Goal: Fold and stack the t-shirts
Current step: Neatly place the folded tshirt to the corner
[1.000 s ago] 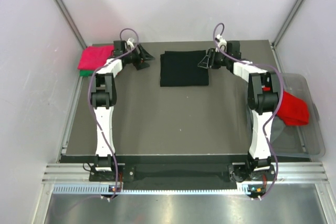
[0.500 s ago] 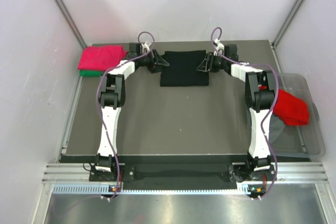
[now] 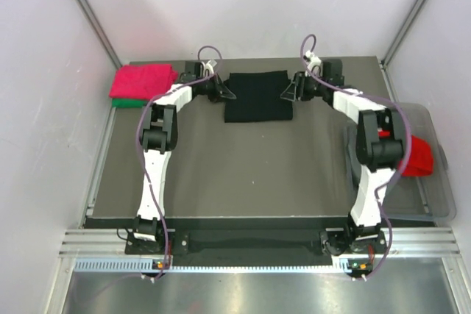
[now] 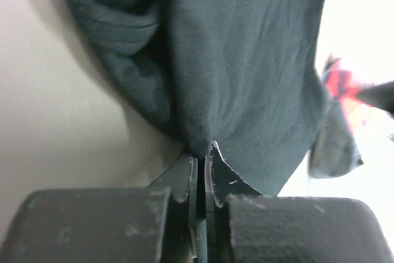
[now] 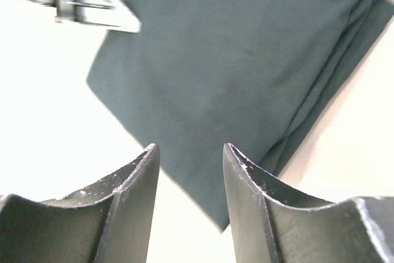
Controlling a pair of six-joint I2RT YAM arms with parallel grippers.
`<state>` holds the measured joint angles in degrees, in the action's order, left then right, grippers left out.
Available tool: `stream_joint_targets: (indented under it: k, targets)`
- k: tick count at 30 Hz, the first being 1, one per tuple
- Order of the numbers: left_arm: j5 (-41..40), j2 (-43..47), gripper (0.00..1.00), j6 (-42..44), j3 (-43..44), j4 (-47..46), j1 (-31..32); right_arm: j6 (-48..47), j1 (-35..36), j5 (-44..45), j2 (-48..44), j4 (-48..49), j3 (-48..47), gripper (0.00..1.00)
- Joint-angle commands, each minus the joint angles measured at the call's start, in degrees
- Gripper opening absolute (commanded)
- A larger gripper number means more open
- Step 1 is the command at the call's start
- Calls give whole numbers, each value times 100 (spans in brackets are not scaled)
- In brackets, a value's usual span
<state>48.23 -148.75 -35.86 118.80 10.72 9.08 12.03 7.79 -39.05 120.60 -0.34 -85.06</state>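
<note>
I will next lift the black cloth in my left gripper, shift left in the top view and let it go on top of the pink-red t-shirt (image 3: 143, 79), where the stack stands.
A folded black t-shirt (image 3: 257, 95) lies at the back middle of the table. My left gripper (image 3: 224, 92) is at its left edge, shut on a pinch of the black cloth (image 4: 246, 60); the tips of the left gripper (image 4: 202, 149) meet with the fabric bunched between them. At the shirt's right edge my right gripper (image 3: 288, 90) stands open, and in the right wrist view the right gripper (image 5: 191, 149) hovers over a corner of the black shirt (image 5: 246, 60) with nothing held. A folded pink-red t-shirt (image 3: 143, 79) rests on a green t-shirt (image 3: 125, 102) at the back left.
A clear plastic bin (image 3: 434, 130) stands off the table's right side with a red t-shirt (image 3: 419, 156) in it, partly hidden by the right arm. Grey walls close in the back and both sides.
My left arm swung right from beside the pink-red stack to the black shirt's left edge and its jaws closed on the cloth. The right gripper stayed put; its elbow shifted right.
</note>
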Motion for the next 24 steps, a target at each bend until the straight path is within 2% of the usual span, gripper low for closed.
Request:
stream_joint_targets:
  k: [1, 7, 14, 18, 21, 22, 24]
  targets:
    - [-452, 811, 0, 1087, 63, 903, 6, -919, -58, -86, -1710, -131, 287, 46]
    - [-1280, 1471, 0, 2705, 441, 2773, -55, -2019, -190, 186, -3363, -1011, 1429, 46]
    - [-2711, 1744, 0, 4182, 986, 4471, -214, -2293, -322, 231, -4983, -1258, 2720, 47]
    - [-3782, 1928, 0, 4780, 1084, 4685, -345, -2267, -322, 248, -5642, -1118, 3249, 46]
    - [-4469, 2025, 0, 5140, 1101, 4554, -346, -2197, -331, 248, -5871, -898, 3592, 46]
    - [-5054, 2025, 0, 5193, 1145, 4509, -346, -2179, -331, 240, -5898, -828, 3645, 47]
    - [-5541, 2025, 0, 5396, 1180, 4422, -363, -2135, -348, 196, -5925, -775, 3750, 47]
